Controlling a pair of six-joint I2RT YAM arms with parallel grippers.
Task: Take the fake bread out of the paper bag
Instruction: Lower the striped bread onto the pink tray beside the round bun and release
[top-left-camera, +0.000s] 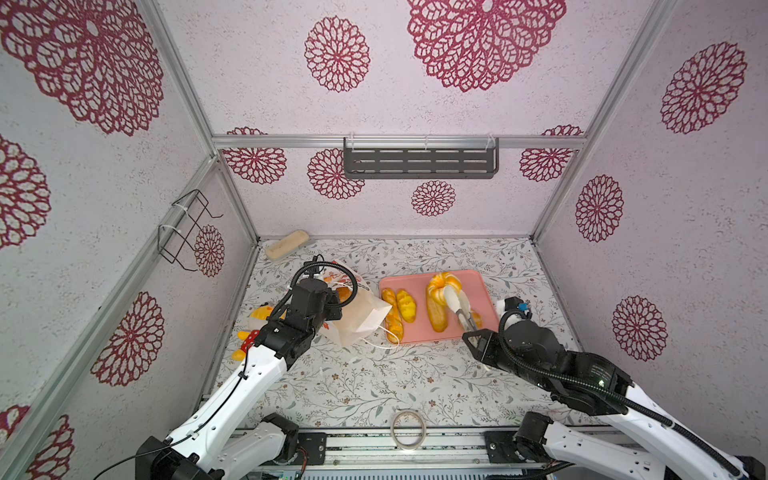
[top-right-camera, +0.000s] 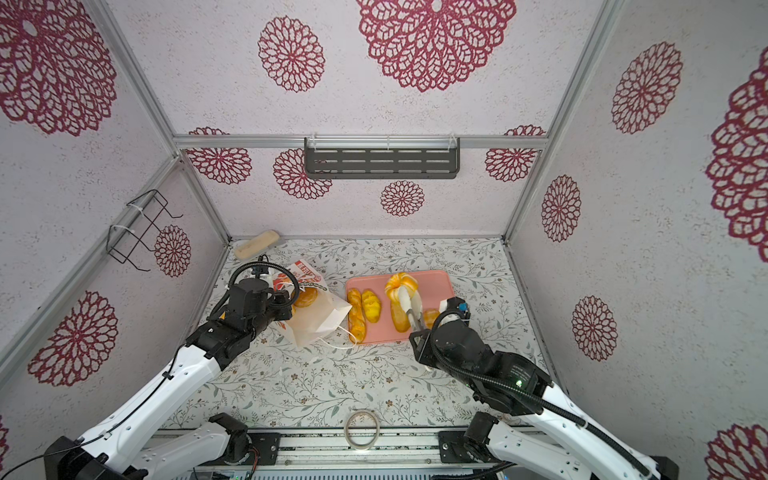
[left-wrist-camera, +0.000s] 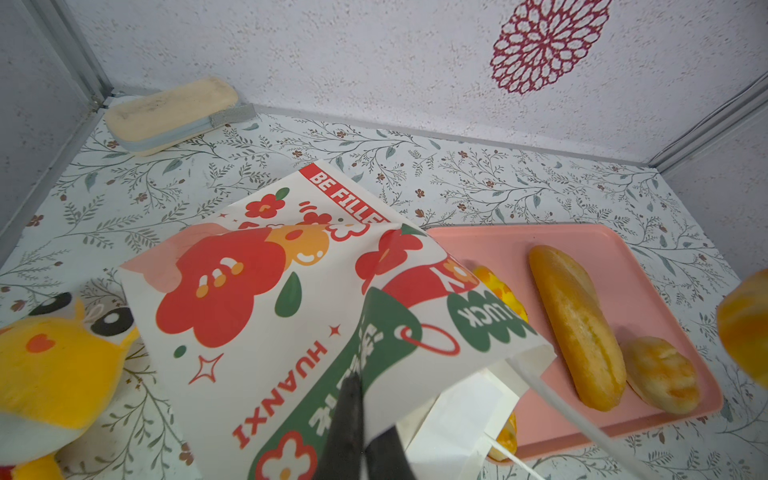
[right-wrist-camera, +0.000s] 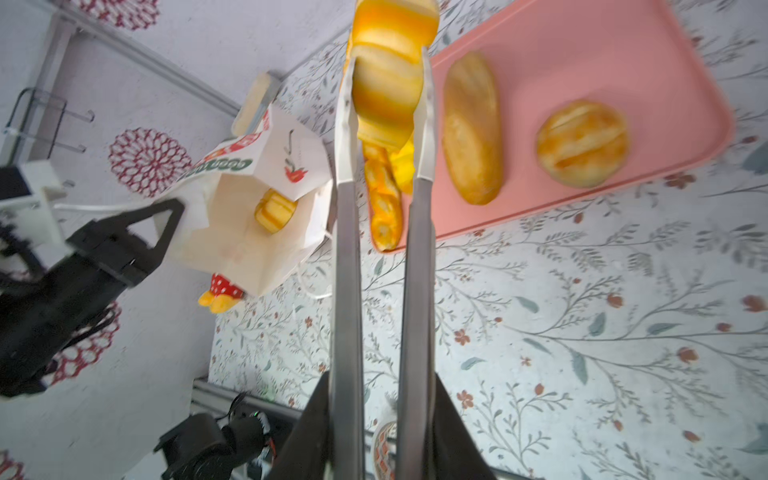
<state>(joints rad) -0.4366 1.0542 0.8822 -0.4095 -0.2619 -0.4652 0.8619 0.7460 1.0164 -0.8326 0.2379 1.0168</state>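
My right gripper should next move down and outward to put the ring bun (top-left-camera: 444, 282) on the bare tray beyond the round bun and let go of the metal tongs.
The white paper bag (top-left-camera: 361, 318) (left-wrist-camera: 257, 291) lies tilted on the table, mouth toward the tray. My left gripper (left-wrist-camera: 361, 399) is shut on its rim and holds the mouth open. One round fake bread (top-right-camera: 306, 297) (right-wrist-camera: 274, 210) sits inside the bag. My right gripper (top-left-camera: 473, 332) (right-wrist-camera: 382, 415) is shut on metal tongs (top-left-camera: 459, 307) (right-wrist-camera: 345, 249). The tongs clamp a ring bun (top-left-camera: 444, 282) (right-wrist-camera: 388, 83) over the pink tray (top-left-camera: 478, 282). On the tray lie a long loaf (top-left-camera: 436, 318) (right-wrist-camera: 471, 129), a round bun (right-wrist-camera: 582, 141), a braided roll (top-left-camera: 392, 318) and an oval bun (top-left-camera: 406, 305).
A yellow plush toy (top-left-camera: 259, 313) (left-wrist-camera: 54, 365) lies left of the bag, under my left arm. In the back left corner rests a beige flat block (top-left-camera: 286, 244). A tape roll (top-left-camera: 408, 429) sits at the front edge. A wire rack (top-left-camera: 187, 228) hangs on the left wall.
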